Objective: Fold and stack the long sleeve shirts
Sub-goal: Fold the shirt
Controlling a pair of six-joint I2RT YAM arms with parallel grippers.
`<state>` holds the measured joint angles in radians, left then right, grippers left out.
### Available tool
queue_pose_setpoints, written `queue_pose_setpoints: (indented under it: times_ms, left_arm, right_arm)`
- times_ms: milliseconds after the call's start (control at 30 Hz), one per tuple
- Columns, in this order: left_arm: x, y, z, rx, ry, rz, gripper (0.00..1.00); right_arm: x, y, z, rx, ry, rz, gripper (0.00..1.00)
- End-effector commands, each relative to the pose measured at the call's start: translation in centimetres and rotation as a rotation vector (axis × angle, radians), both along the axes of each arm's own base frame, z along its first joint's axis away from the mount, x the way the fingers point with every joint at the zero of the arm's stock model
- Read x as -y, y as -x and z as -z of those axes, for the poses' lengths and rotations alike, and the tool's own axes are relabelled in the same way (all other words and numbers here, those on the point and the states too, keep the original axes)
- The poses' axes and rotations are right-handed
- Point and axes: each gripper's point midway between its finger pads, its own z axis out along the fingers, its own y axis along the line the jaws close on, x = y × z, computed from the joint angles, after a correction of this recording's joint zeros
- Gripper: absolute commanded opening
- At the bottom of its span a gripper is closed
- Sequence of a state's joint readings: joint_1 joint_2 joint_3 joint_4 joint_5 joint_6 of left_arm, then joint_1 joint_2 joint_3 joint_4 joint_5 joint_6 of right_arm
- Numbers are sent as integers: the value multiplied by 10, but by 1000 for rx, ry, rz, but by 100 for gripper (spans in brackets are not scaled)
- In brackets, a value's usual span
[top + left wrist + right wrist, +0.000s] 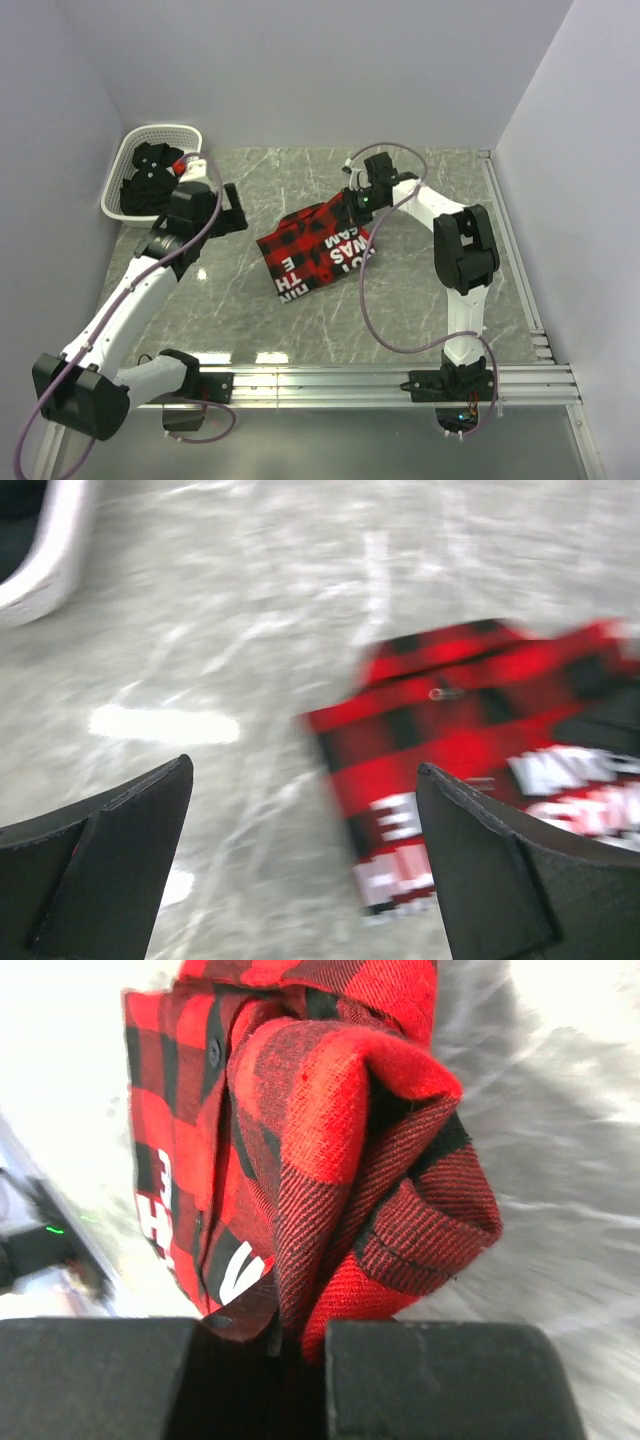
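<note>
My right gripper is to lift the shirt next, swing it to the bare tabletop on its right in the top view, lower it and release the shirt's fold.
A red-and-black check flannel shirt [315,252] lies partly folded mid-table, white lettering showing on its near side. My right gripper [356,203] is shut on a bunched fold at the shirt's far right corner; in the right wrist view the fabric [340,1160] is pinched between the fingers [455,1380]. My left gripper [232,208] hangs open to the left of the shirt, apart from it; the left wrist view shows the shirt [470,730] beyond the wide-apart fingers [500,870]. A black shirt [150,180] lies in the basket.
A white lattice basket [120,165] stands at the table's far left corner, its rim [45,560] at the upper left of the left wrist view. A metal rail [380,378] runs along the near edge.
</note>
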<state>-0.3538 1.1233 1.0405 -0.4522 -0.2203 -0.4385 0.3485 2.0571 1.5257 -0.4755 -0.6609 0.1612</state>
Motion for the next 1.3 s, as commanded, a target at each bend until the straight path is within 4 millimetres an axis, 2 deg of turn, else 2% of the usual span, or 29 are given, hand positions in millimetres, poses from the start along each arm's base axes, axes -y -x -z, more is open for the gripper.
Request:
queue_pose_setpoints:
  times_ms: [0,67,100,167,233,267,333,367,400,467,500,567,600,700,733,767,867,900,967,1000,1033,1067,1100,1167,1200,1267]
  left_arm:
    - [-29,10,19,-3,-40,-64,99]
    - [-34,10,21,10,-36,-87,99]
    - [-36,11,23,3,-42,-92,99]
    - [-40,11,19,16,-54,-113,99]
    - [-41,11,19,16,-52,-118,99]
    - [-40,11,19,16,-48,-113,99]
    - [-40,12,23,9,-50,-117,99]
    - [-41,12,24,4,-55,-122,99]
    - [-41,11,24,4,-55,-124,99]
    - [-41,10,24,2,-52,-124,99]
    - [-41,10,26,-1,-53,-124,99]
    - [-40,10,27,-4,-49,-125,99]
    - [-40,9,29,-5,-48,-124,99]
    - [-41,9,31,-12,-52,-130,99]
    - [-42,9,33,-15,-54,-132,99]
    - [-43,8,33,-17,-51,-135,99]
    - [-45,7,32,-13,-40,-141,99]
    - [-45,7,34,-16,-43,-140,99]
    - [-45,8,33,-15,-42,-141,99]
    - [-46,8,34,-17,-43,-143,99]
    - [-46,8,34,-17,-42,-144,99]
    - [-47,7,33,-15,-45,-148,99]
    - [-47,8,33,-14,-45,-148,99]
    - [-49,8,31,-8,-48,-158,99]
    - [-50,8,31,-6,-48,-159,99]
    - [-51,8,30,-3,-48,-164,99]
  right_arm:
    - [40,0,-14,46,168,-111,0]
    - [60,-12,-18,75,251,-103,0]
    - [68,-15,-28,79,286,-98,0]
    - [97,-29,-32,108,405,-30,0]
    - [121,-42,-48,154,508,46,0]
    - [148,-51,-53,181,637,126,0]
    - [174,-60,-81,256,752,218,0]
    - [197,-65,-95,297,866,279,0]
    - [207,-67,-117,353,900,330,0]
    - [232,-70,-147,427,1023,427,0]
    - [241,-73,-169,483,1061,488,0]
    - [258,-72,-194,535,1177,559,0]
    - [277,-70,-217,567,1301,655,0]
    - [288,-68,-245,628,1504,733,0]
    - [286,-68,-247,636,1562,695,0]
    - [283,-70,-245,645,1589,686,0]
    - [273,-76,-217,631,1700,620,0]
    - [268,-81,-192,609,1728,575,0]
    - [252,-84,-161,589,1737,514,0]
    - [243,-86,-131,551,1779,435,0]
    - [236,-86,-117,546,1792,430,0]
    - [220,-84,-103,553,1804,382,0]
    - [212,-82,-79,533,1835,320,0]
    - [192,-77,-55,543,1823,278,0]
    - [175,-71,-38,547,1836,206,0]
    - [157,-64,-26,564,1831,180,0]
